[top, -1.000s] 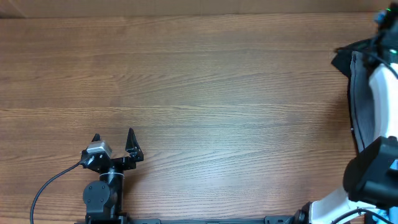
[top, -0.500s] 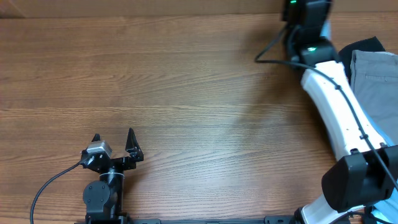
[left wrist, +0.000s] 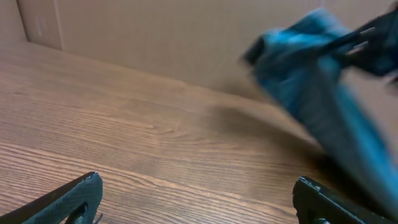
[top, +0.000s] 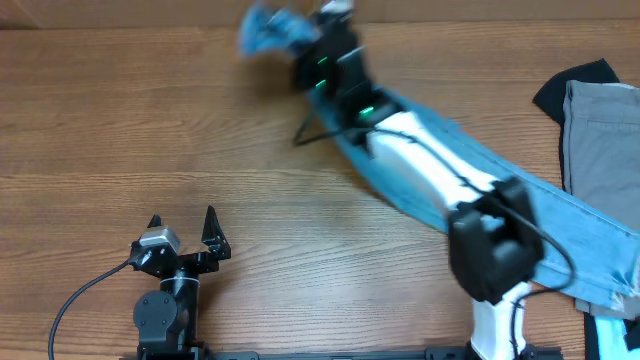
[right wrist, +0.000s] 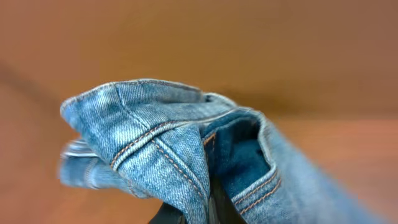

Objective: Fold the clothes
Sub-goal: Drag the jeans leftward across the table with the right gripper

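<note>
The jeans (top: 560, 215) trail diagonally, so next I should move my right gripper back and left in the overhead view over the bare tabletop and release the bunched end.
The light blue denim jeans (top: 560, 215) trail in a long diagonal strip from the table's right front edge up to the far middle. My right gripper (top: 300, 45) is shut on a bunched, stitched end of the jeans (right wrist: 168, 149) and holds it raised near the back edge. The raised end is blurred in the overhead view. It also shows in the left wrist view (left wrist: 311, 74) at the right. My left gripper (top: 182, 232) is open and empty near the front left, far from the jeans.
Plain grey trousers (top: 605, 135) lie on a black garment (top: 565, 85) at the right edge. A pale blue item (top: 612, 335) shows at the front right corner. The wooden table (top: 150, 120) is bare on the left half.
My right arm has swept from the right edge leftward across the back of the table, dragging the jeans out into view. The left arm has not moved.
</note>
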